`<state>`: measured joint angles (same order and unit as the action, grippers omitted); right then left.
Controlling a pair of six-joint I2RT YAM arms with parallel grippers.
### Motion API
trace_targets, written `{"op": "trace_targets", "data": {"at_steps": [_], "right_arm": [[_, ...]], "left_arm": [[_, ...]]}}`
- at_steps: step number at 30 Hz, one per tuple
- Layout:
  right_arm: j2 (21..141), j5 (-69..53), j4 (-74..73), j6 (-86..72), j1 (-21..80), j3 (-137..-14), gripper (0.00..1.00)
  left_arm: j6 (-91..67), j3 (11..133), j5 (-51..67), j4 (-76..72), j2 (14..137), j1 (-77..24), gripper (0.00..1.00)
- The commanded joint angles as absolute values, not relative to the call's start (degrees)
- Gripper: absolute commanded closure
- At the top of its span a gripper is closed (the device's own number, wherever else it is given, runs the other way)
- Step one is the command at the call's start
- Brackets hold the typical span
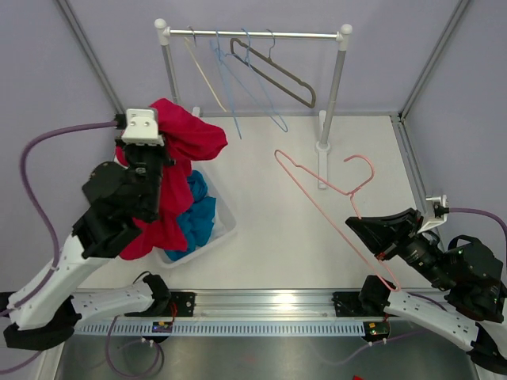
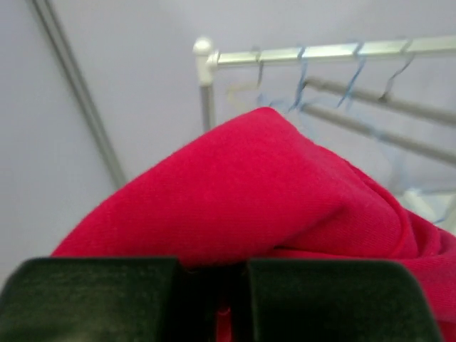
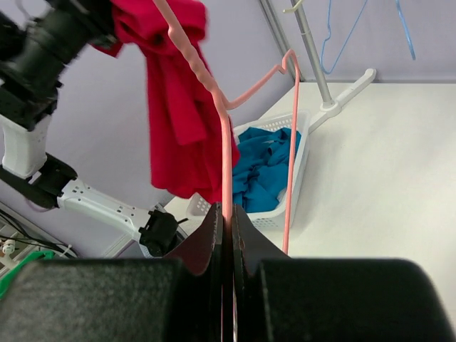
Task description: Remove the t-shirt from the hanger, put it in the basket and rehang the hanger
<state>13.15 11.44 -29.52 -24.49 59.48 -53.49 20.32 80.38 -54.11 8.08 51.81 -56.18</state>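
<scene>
I need to lower my left gripper, tilting downward, onto the blue clothes in the white basket and let go of the t-shirt (image 1: pixel 188 136), because the pink hanger is bare.
The red t-shirt (image 1: pixel 188 136) hangs bunched from my left gripper (image 1: pixel 155 161), which is shut on its cloth above the basket. In the left wrist view the red t-shirt (image 2: pixel 271 192) fills the frame just past my left gripper (image 2: pixel 224 299), with a strip of red pinched between the fingers. My right gripper (image 1: pixel 352 224) is shut on one shoulder of the pink hanger (image 1: pixel 317 186), which stands bare over the table, apart from the shirt. In the right wrist view the pink hanger (image 3: pixel 226 135) rises from my right gripper (image 3: pixel 229 214), with the red t-shirt (image 3: pixel 178 107) behind it.
A white basket (image 1: pixel 226 229) holding blue clothes (image 1: pixel 198 214) sits under the shirt at the left. At the back stands a clothes rack (image 1: pixel 253 34) with a grey hanger (image 1: pixel 277 75), two blue hangers (image 1: pixel 245 87) and a cream hanger (image 1: pixel 204 75).
</scene>
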Motion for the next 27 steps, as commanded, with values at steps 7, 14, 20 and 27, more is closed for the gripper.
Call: {"op": "trace_targets", "data": {"at_steps": [7,14,20,27], "right_arm": [[15.8,11.2,-28.5,-23.6,59.8,-55.4,1.0],[20.5,15.0,-30.5,-20.6,59.9,-60.5,1.0],[28.5,19.0,-32.5,-17.0,59.8,-68.5,1.0],[34.8,29.8,-34.0,-9.2,59.8,-79.0,1.0]], "left_arm": [[-2.4,64.4,-30.0,9.6,46.2,-29.2,1.0],[-14.2,58.5,-28.6,11.7,45.3,-23.2,1.0],[-31.7,44.8,-38.7,22.0,36.8,-23.2,0.96],[-35.9,40.4,-38.2,29.8,29.4,-23.3,0.34]]}}
